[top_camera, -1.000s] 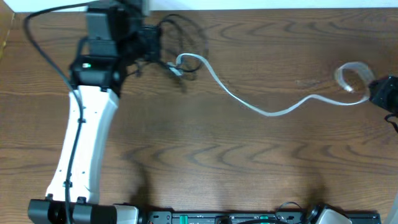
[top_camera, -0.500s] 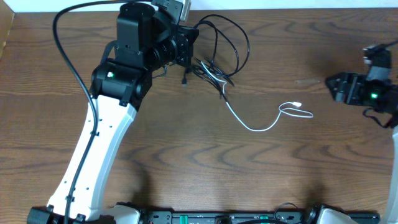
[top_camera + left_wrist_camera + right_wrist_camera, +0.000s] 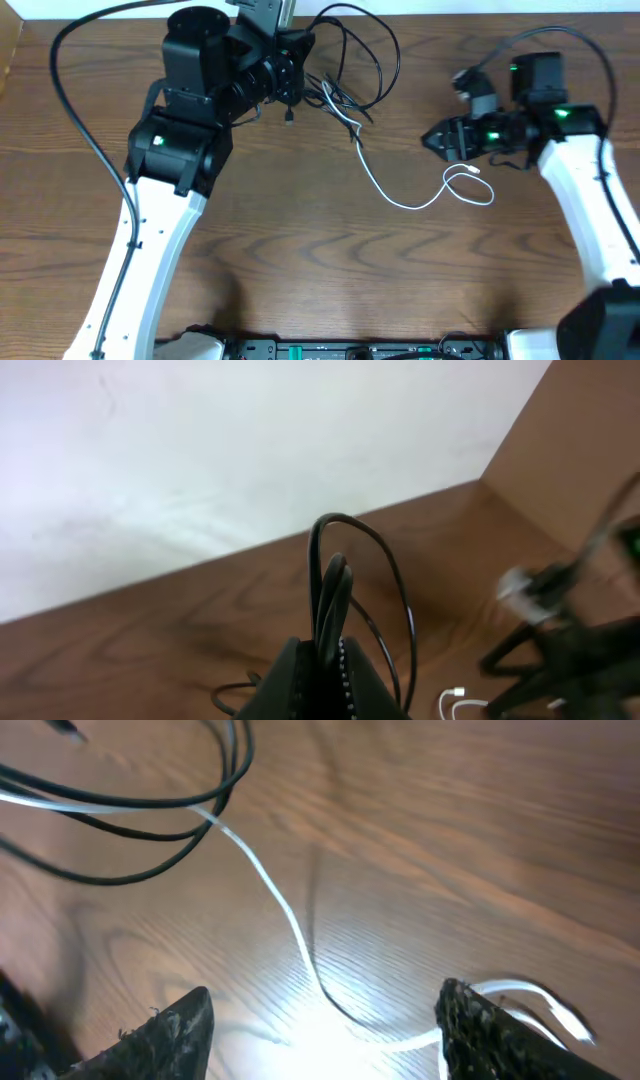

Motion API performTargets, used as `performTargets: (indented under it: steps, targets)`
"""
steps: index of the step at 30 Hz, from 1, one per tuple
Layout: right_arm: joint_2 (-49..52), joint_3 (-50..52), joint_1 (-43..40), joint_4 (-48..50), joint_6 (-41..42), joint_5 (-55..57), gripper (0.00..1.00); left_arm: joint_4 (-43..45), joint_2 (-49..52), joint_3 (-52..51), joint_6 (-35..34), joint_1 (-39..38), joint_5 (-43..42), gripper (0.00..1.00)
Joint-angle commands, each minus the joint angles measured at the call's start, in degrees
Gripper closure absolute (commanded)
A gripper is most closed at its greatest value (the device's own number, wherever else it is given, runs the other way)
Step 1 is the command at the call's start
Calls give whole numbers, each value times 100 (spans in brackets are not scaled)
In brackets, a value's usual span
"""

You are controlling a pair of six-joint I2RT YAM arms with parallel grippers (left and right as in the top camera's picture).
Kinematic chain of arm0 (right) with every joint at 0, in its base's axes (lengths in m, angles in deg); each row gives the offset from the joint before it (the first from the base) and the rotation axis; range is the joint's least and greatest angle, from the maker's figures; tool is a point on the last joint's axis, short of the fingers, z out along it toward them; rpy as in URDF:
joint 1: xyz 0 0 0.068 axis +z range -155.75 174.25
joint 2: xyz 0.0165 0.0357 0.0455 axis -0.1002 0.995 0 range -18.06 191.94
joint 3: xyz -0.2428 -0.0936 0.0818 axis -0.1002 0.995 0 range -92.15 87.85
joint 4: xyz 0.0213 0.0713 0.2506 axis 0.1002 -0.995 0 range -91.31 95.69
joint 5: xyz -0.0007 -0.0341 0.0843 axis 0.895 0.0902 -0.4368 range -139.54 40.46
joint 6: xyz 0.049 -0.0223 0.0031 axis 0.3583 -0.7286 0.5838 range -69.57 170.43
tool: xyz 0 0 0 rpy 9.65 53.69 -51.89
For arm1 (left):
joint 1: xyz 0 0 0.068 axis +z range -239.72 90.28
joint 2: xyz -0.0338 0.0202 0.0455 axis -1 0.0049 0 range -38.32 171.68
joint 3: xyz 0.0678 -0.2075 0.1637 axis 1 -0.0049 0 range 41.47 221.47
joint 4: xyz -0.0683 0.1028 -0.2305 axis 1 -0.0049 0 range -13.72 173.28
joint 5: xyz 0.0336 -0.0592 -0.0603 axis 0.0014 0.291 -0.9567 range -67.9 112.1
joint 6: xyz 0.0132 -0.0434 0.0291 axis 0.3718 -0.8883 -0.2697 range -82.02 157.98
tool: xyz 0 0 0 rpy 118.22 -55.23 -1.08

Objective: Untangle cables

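Next I should bring my right gripper toward the black loops and lower it to where the white cable (image 3: 385,190) emerges.
My left gripper (image 3: 293,72) at the table's far edge is shut on the black cable (image 3: 365,45), whose loops hang right of it; in the left wrist view the loops (image 3: 335,575) rise from between my fingers (image 3: 322,675). The white cable (image 3: 385,190) runs from the black loops down to a small loop with a plug (image 3: 472,175) at centre right. My right gripper (image 3: 432,138) is open, just above and left of that plug end. In the right wrist view the white cable (image 3: 300,945) lies on the wood between my spread fingers (image 3: 325,1020).
The wooden table (image 3: 330,270) spreads below both arms. A white wall runs along the far edge (image 3: 200,460). The left arm's thick black cable (image 3: 90,130) arcs over the table's left side.
My right arm has swung in from the right edge to just above the white cable's loose end. My left gripper shifted slightly right and up, still holding the black cable. The white cable's loop shifted slightly.
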Motion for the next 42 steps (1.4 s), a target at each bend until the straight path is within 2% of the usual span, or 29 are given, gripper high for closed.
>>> performTargets:
  steps: [1,8,12,19,28,35,36,39,40,41,42]
  targets:
    - [302,-9,396,177,-87,-111,33,85,-328,55,-11,-2,35,92]
    - [844,-9,940,461,-678,-129,34,149,-592,59,-7,-2,190,92]
    - [1130,-9,1178,570,-1167,-494,37,146,-658,59,-9,-2,184,93]
    - [1596,-9,1574,1191,-1410,-949,40,146,-660,59,-33,-2,184,92]
    - [2079,-9,1915,2369,-1257,-1272,42,149,-660,59,-184,-2,181,92]
    - [2317,-9,1987,2846,-1104,-1268,45,188,-686,59,-201,-2,184,92]
    - [2361,-9,1987,2885,-1075,-1272,48,192,-691,61,-201,-2,184,92]
    - [2457,-9,1993,3012,-911,-1272,64,190,-699,61,-219,2,184,92]
    - [2474,-9,1996,3027,-911,-1272,73,192,-699,61,-249,2,184,92]
    - [2503,-9,1998,3051,-911,-1272,76,192,-699,61,-275,2,184,92]
    - [2503,-9,1998,3069,-870,-1272,86,192,-702,61,-293,2,184,92]
